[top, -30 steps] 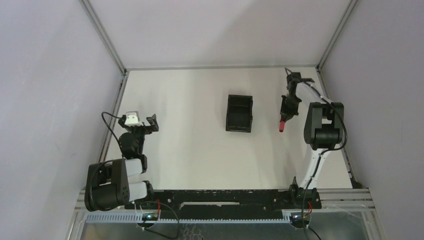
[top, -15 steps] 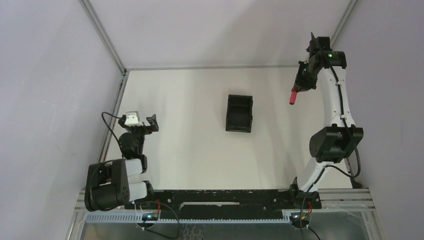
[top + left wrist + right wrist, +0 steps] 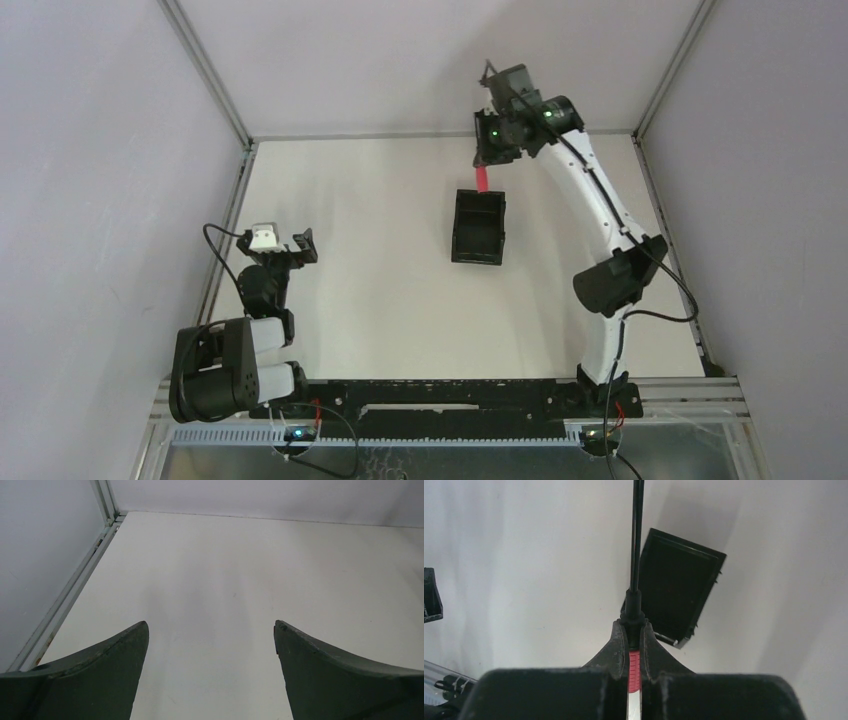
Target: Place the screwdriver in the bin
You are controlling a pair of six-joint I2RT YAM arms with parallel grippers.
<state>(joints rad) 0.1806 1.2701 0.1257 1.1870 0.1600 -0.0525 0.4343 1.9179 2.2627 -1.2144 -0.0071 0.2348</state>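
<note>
I will next move my right gripper back and down inside the empty black bin's rim to release the screwdriver [image 3: 482, 179], as the bin's bottom is below and farther back.
The black bin [image 3: 478, 227] stands in the middle of the table; the right wrist view shows it [image 3: 679, 592] from above, with nothing visible inside. My right gripper [image 3: 492, 150] is raised above the bin's far end and is shut on the screwdriver [image 3: 482, 179]. In the right wrist view the red handle [image 3: 634, 662] sits between the gripper's [image 3: 634, 627] closed jaws. The thin dark shaft [image 3: 637, 530] points away past the bin's left edge. My left gripper [image 3: 285, 246] rests open and empty at the left side of the table, also shown in its wrist view [image 3: 211, 630].
Metal frame rails [image 3: 225, 100] and grey walls close off the table at the back and both sides. A rail runs along the table's left edge [image 3: 75, 587]. A black part [image 3: 430, 595] shows at the left edge of the right wrist view.
My right arm has lifted the screwdriver from the table's right side, swung up toward the back right corner, then moved left to above the bin's far end. The left arm has not moved.
</note>
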